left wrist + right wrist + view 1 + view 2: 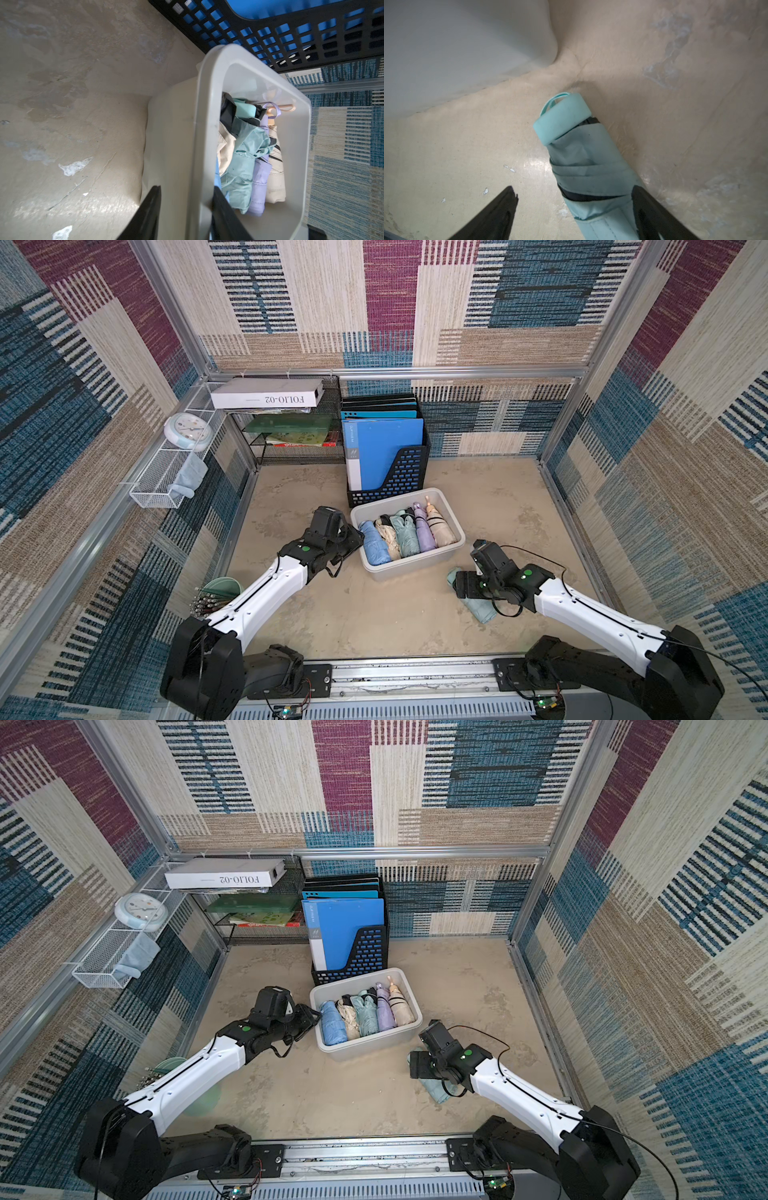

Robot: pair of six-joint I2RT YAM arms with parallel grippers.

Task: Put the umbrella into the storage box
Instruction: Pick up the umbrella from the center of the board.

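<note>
The right gripper moves back and down next, nudging the angled mint-green umbrella between my fingers straight, and closes around its wrapped body [480, 608] [596, 192].
The storage box [415, 566] [365, 1048] is a pale grey tub mid-table, and several folded umbrellas lie side by side in it. My left gripper [355, 539] [185, 187] straddles the box's left wall [207, 104], one finger outside and one inside, part open. A mint-green folded umbrella [482, 612] [434, 1090] [583, 158] lies on the table to the right of the box's front corner. My right gripper [465, 585] [573, 188] stands open over it. One finger rests against the umbrella's side and the other is well off it.
A black perforated file holder [399, 477] with blue folders stands just behind the box. A mesh shelf [291, 448] with books fills the back left. A white wire basket [162, 485] and a clock hang on the left wall. A green cup [222, 593] of pens stands front left.
</note>
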